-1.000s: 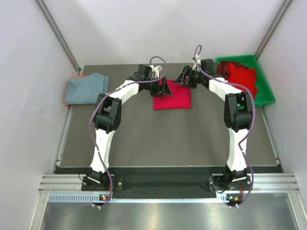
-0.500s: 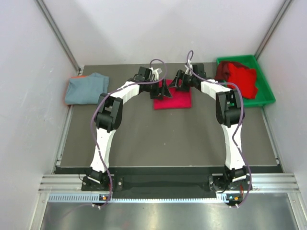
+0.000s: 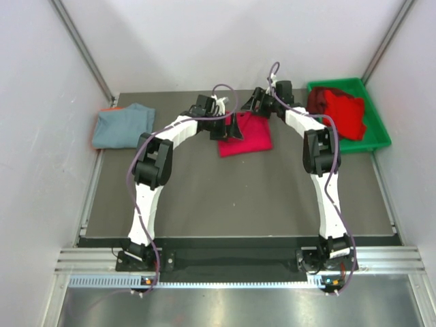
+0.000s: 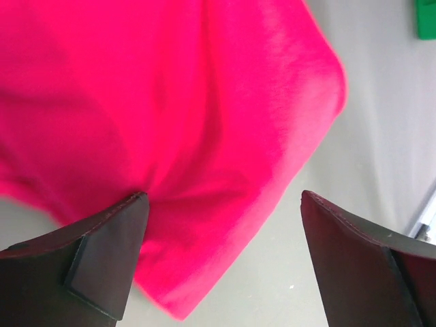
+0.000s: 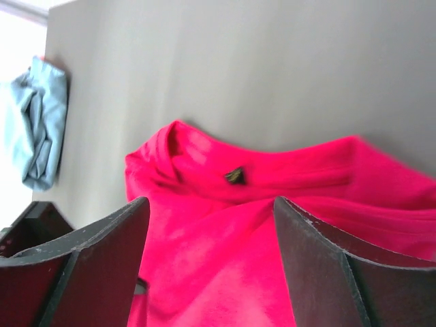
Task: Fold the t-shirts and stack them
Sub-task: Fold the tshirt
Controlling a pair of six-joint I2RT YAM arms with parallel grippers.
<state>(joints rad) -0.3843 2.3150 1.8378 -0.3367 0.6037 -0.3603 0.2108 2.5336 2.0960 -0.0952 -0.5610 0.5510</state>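
Next, my left gripper moves slightly outward, toward the grey-blue t-shirt (image 3: 122, 125), onto the red t-shirt's bunched edge near the collar, since the gripper is in over the cloth.
A bright red folded t-shirt (image 3: 249, 140) lies flat at the middle back of the dark table (image 3: 231, 197). My left gripper (image 3: 236, 128) sits low at the shirt's left edge. In the left wrist view it is open (image 4: 223, 196), with a corner of the red cloth (image 4: 170, 116) between the wide-apart jaws and one finger (image 4: 109, 252) touching a pucker. My right gripper (image 3: 258, 103) hovers over the shirt's far edge. It is open too (image 5: 210, 201), with the collar and label (image 5: 234, 176) beyond its fingers. A grey-blue t-shirt (image 3: 122, 125) lies folded at the far left.
A green bin (image 3: 378, 136) at the back right holds more crumpled red t-shirts (image 3: 338, 109). The grey-blue shirt (image 5: 42, 129) also shows at the left of the right wrist view. White walls close in the table's sides and back.
My left jaws have spread wider at the shirt's left edge. My right gripper has drawn back toward the shirt's far edge. The red shirt's right side has shifted back a little, tilting its front edge.
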